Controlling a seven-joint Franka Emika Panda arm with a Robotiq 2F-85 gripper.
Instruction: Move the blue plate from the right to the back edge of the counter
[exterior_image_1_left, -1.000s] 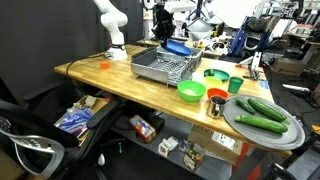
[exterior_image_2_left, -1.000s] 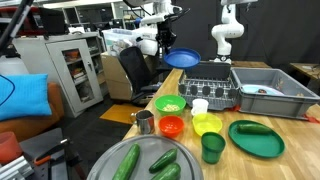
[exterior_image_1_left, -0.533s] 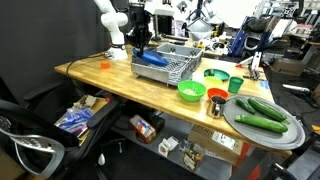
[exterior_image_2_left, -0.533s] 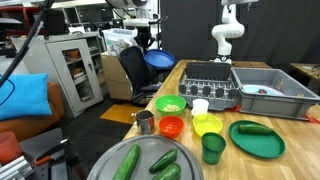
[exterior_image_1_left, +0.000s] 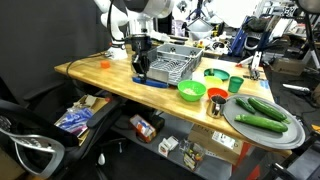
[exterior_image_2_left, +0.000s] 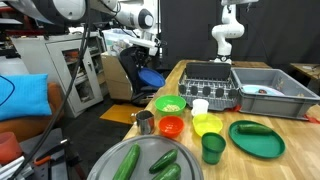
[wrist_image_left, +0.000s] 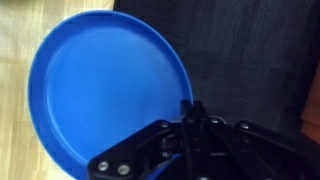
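Observation:
My gripper will next move toward the green bowl and down to release the blue plate, because the plate is still in the air and partly past the counter's edge (exterior_image_1_left: 163, 96).
The blue plate (exterior_image_1_left: 151, 81) hangs in my gripper (exterior_image_1_left: 143, 68) just above the counter (exterior_image_1_left: 100, 75), at its long edge beside the dish rack. In an exterior view the plate (exterior_image_2_left: 151, 76) sits tilted over the counter's (exterior_image_2_left: 183, 72) edge, with the gripper (exterior_image_2_left: 155, 60) above it. In the wrist view the plate (wrist_image_left: 100, 90) fills the left, and the gripper (wrist_image_left: 190, 112) is shut on its rim. Light wood of the counter (wrist_image_left: 15, 60) shows at the left, dark floor at the right.
A grey dish rack (exterior_image_1_left: 172, 66) (exterior_image_2_left: 205, 75) stands next to the plate. A green bowl (exterior_image_1_left: 191, 91) (exterior_image_2_left: 171, 104), an orange bowl (exterior_image_1_left: 215, 95) (exterior_image_2_left: 171, 126), a green cup (exterior_image_1_left: 235, 84) (exterior_image_2_left: 212, 147) and a grey tray with cucumbers (exterior_image_1_left: 262, 120) (exterior_image_2_left: 145, 160) sit further along. A grey bin (exterior_image_2_left: 270, 92) is beside the rack.
My gripper has carried the blue plate from above the far side of the dish rack, across it and down to the counter's long edge.

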